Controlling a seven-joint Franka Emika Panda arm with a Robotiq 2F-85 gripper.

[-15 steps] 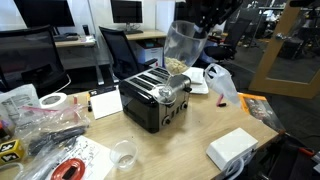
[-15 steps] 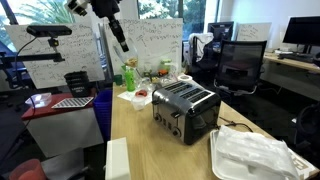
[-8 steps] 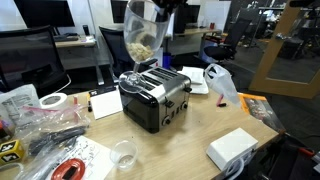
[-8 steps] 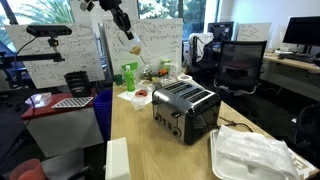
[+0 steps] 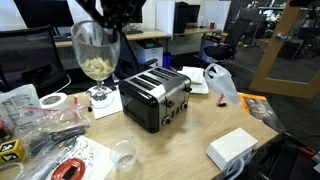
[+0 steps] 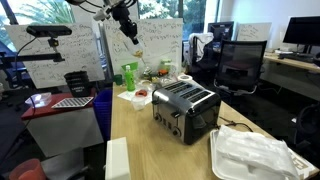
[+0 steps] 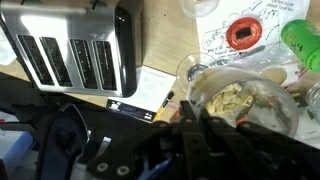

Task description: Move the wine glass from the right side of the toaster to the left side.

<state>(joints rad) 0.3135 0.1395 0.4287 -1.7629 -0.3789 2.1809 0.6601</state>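
Next I need to bring my gripper down to stand the glass (image 5: 97,55) on the bare tabletop between toaster and red roll and release it, since that spot lies well below my gripper.
The wine glass (image 5: 97,55), clear with pale yellowish contents, hangs in the air over the table, level with the left end of the toaster (image 5: 155,95) in an exterior view. Its foot (image 5: 100,97) is still well above the tabletop. My gripper (image 5: 108,20) grips the glass at its rim from above. In the wrist view the glass bowl (image 7: 240,100) sits right at my fingers (image 7: 195,125), with the toaster's four slots (image 7: 75,50) to the upper left. In an exterior view the gripper (image 6: 128,25) is high above and behind the toaster (image 6: 187,108); the glass is hard to make out there.
A white card (image 5: 104,103) lies beside the toaster, with bare tabletop next to it. A short clear cup (image 5: 123,153), a tape roll (image 5: 53,101), a red roll (image 5: 68,170) and plastic bags (image 5: 35,120) lie nearby. A white box (image 5: 232,148) is at the front right. A green bottle (image 6: 129,77) stands behind.
My gripper has carried the wine glass from in front of the toaster's right end, past the toaster's front, to its left side.
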